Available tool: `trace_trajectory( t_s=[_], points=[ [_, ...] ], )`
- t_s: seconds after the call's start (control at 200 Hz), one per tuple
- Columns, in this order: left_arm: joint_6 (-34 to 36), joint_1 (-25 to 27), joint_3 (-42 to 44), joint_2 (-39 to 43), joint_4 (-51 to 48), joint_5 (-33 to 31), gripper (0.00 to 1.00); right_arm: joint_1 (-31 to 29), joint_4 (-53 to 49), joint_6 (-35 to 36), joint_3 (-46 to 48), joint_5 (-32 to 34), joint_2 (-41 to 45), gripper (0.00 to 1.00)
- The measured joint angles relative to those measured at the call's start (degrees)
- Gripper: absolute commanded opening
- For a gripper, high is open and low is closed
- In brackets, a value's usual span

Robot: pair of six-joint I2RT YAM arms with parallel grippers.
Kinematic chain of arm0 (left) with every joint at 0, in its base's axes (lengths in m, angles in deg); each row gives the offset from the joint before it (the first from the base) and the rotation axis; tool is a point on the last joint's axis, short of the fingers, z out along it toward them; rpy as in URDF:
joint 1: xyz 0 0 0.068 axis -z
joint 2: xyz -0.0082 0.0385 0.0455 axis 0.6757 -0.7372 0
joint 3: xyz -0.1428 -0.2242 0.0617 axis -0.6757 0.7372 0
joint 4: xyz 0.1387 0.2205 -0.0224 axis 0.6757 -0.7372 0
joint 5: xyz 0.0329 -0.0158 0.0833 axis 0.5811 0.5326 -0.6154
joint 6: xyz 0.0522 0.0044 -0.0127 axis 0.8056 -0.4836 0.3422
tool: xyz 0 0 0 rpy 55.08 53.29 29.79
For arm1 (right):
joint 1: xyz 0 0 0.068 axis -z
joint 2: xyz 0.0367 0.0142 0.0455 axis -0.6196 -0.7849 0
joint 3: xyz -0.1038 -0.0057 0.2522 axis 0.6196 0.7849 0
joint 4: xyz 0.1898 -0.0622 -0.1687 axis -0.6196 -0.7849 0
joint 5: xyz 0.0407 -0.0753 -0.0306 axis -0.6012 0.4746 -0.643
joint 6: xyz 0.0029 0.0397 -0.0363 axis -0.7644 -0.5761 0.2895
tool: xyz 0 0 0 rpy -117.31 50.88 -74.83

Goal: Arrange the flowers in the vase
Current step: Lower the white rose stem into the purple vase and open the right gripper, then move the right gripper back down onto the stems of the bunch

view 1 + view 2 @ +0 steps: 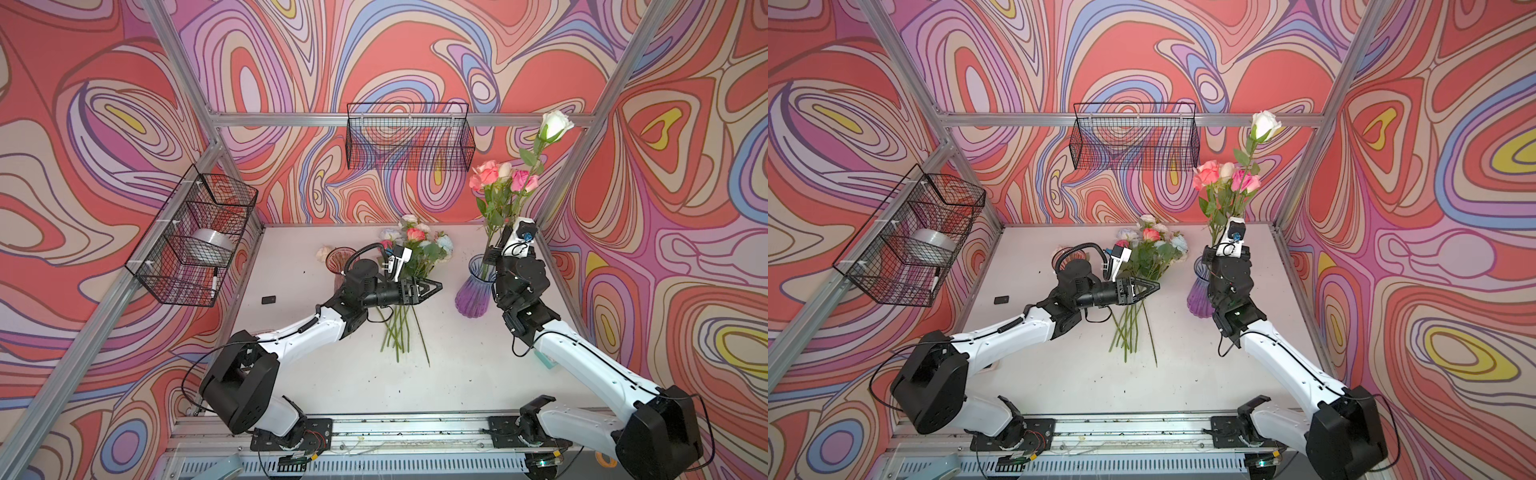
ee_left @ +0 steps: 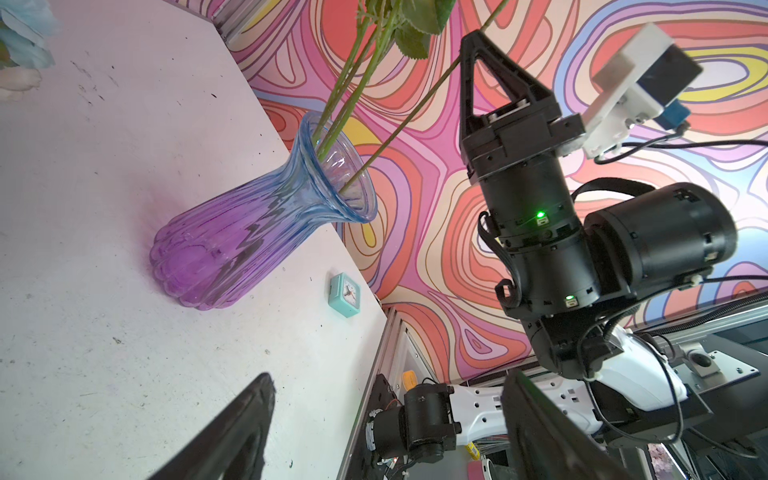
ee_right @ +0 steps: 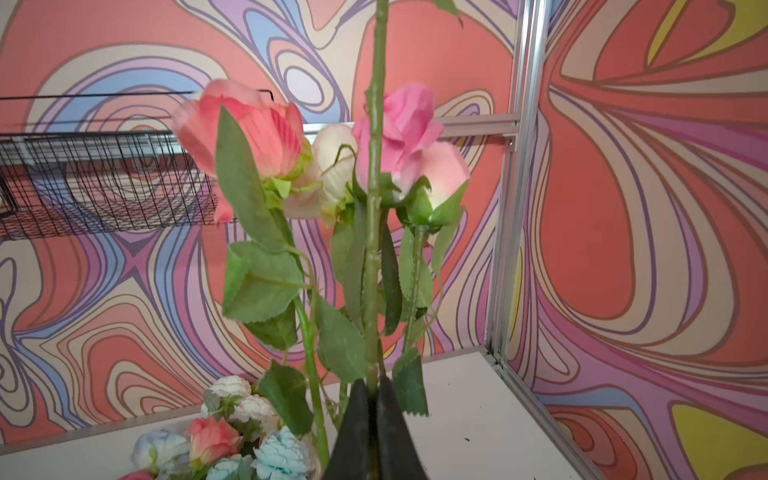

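Note:
The lower end of the white rose's stem is already inside the vase. My right gripper should move down slightly toward the vase opening (image 1: 481,269) below it and let go of the stem.
A purple and blue glass vase (image 1: 473,293) (image 2: 257,232) stands at the right of the table with pink and coral flowers (image 1: 498,176) (image 3: 266,137) in it. My right gripper (image 3: 376,395) (image 1: 503,237) is above the vase mouth, shut on the stem of a tall white rose (image 1: 555,124). The stem's lower end reaches into the vase mouth. A bunch of flowers (image 1: 415,237) (image 3: 216,440) lies in the middle of the table, stems (image 1: 399,332) toward the front. My left gripper (image 1: 434,286) (image 2: 386,419) hovers over those stems, open, with nothing between its fingers.
A pink glass vase (image 1: 338,259) stands behind my left arm. A teal clock (image 2: 345,293) sits near the table's right edge. A small black object (image 1: 270,299) lies at the left. Wire baskets hang on the back wall (image 1: 409,137) and the left wall (image 1: 195,237).

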Motion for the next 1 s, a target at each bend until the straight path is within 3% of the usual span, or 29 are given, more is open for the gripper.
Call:
trace_trajectory(
  t_s=[0.17,0.381,0.996],
  points=[
    [0.4,0.0,0.0,0.0,-0.4,0.0,0.84,0.0,-4.1,-2.5,0.3,0.1,0.8,0.0],
    [1.1,0.0,0.0,0.0,-1.4,-0.9,0.84,0.0,-8.0,-4.8,0.1,0.2,1.6,0.18],
    [5.0,0.0,0.0,2.6,-5.7,-3.0,0.84,0.0,-26.6,-11.7,-5.9,-0.8,6.5,0.3]
  ],
)
